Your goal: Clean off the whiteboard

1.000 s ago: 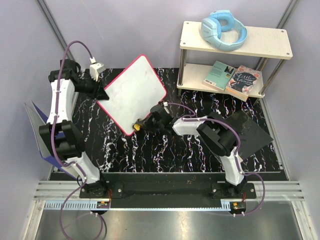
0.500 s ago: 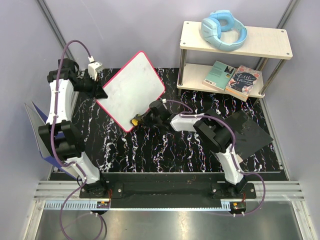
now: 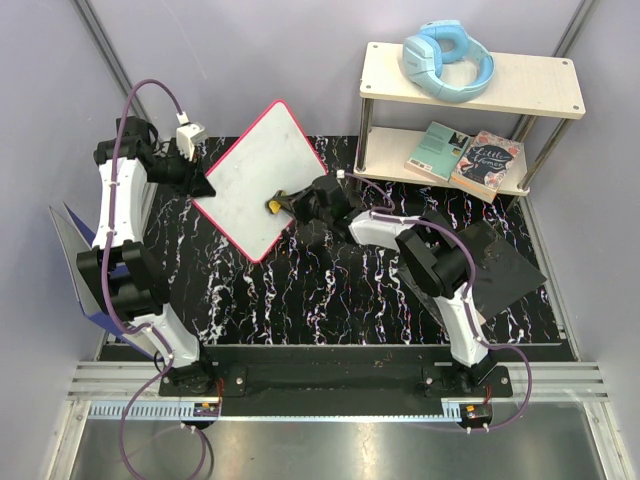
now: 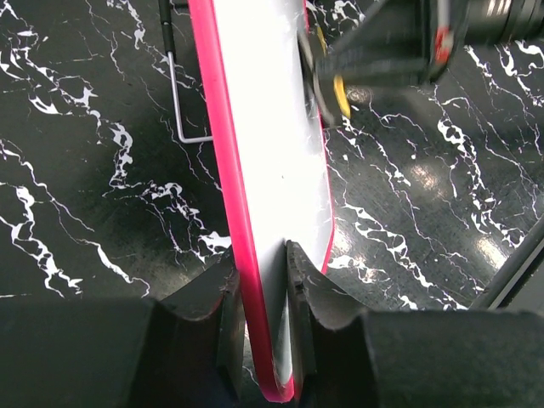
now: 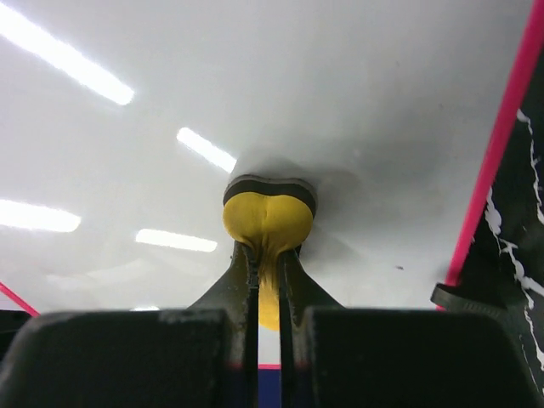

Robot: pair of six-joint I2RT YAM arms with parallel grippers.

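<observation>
I will sweep my right gripper off the whiteboard's near edge next. Then I will move it back and down onto the black marbled table (image 3: pixel 316 279).
The whiteboard (image 3: pixel 255 180), white with a red-pink rim, is tilted up off the black marbled table, its face wiped blank. My left gripper (image 3: pixel 203 186) is shut on its left edge; in the left wrist view the rim (image 4: pixel 234 212) runs between the jaws of that gripper (image 4: pixel 270 280). My right gripper (image 3: pixel 290 203) is shut on a yellow eraser (image 3: pixel 273 205) with a dark felt face, which presses flat against the board. The right wrist view shows the eraser (image 5: pixel 269 223) squeezed between the right gripper's fingers (image 5: pixel 269 259) against the white board (image 5: pixel 255 93).
A wooden two-tier shelf (image 3: pixel 520 82) stands at the back right with blue headphones (image 3: pixel 448 58) on top and two books (image 3: pixel 465 158) below. A black flat pad (image 3: pixel 500 260) lies at the right. A blue-grey folder (image 3: pixel 75 250) leans at the left.
The right gripper has swept the eraser from the board's lower edge up toward its middle. The board has kept about the same tilt in the left gripper.
</observation>
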